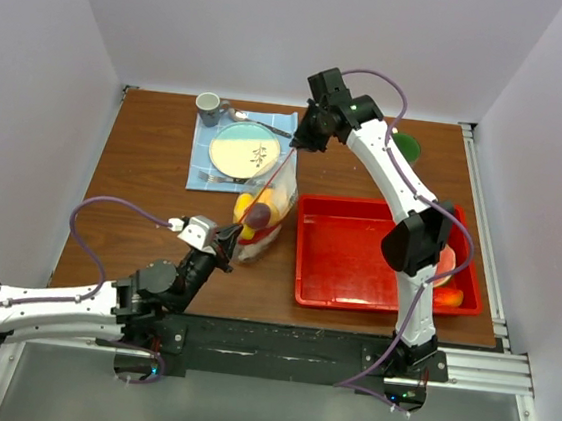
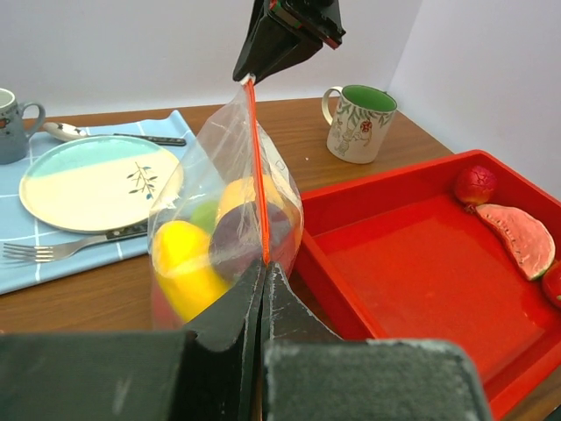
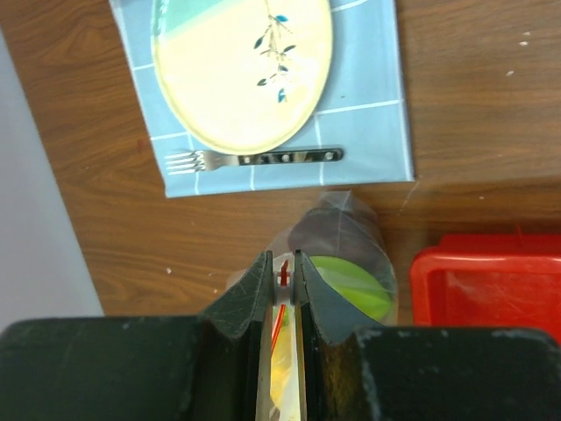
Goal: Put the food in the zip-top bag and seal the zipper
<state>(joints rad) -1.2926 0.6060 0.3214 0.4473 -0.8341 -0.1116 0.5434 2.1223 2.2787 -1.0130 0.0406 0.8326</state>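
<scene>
Next, my right gripper shifts to the left in the overhead view, toward the plate, and opens, since the slider (image 3: 282, 276) sits at the zipper's far end.
The clear zip-top bag (image 1: 262, 231) stands beside the red tray, stretched between both grippers. It holds the food: a yellow piece (image 2: 180, 256), a dark purple one (image 2: 233, 239), a green one (image 2: 204, 213) and an orange one (image 2: 240, 194). The red zipper (image 2: 255, 167) runs taut from my left gripper (image 2: 263, 268) up to my right gripper (image 2: 250, 77). My left gripper (image 1: 230, 237) is shut on the near end of the zipper. My right gripper (image 1: 296, 144) is raised and shut on the zipper's far end, with a small white slider (image 3: 282, 276) between its tips (image 3: 282, 261).
The red tray (image 1: 340, 267) lies right of the bag and holds a red fruit (image 2: 474, 184) and a watermelon slice (image 2: 517, 239). A green-lined mug (image 2: 359, 123) stands behind it. A plate (image 1: 247, 151), fork (image 3: 254, 159), spoon and grey mug (image 1: 209, 108) sit on a blue mat.
</scene>
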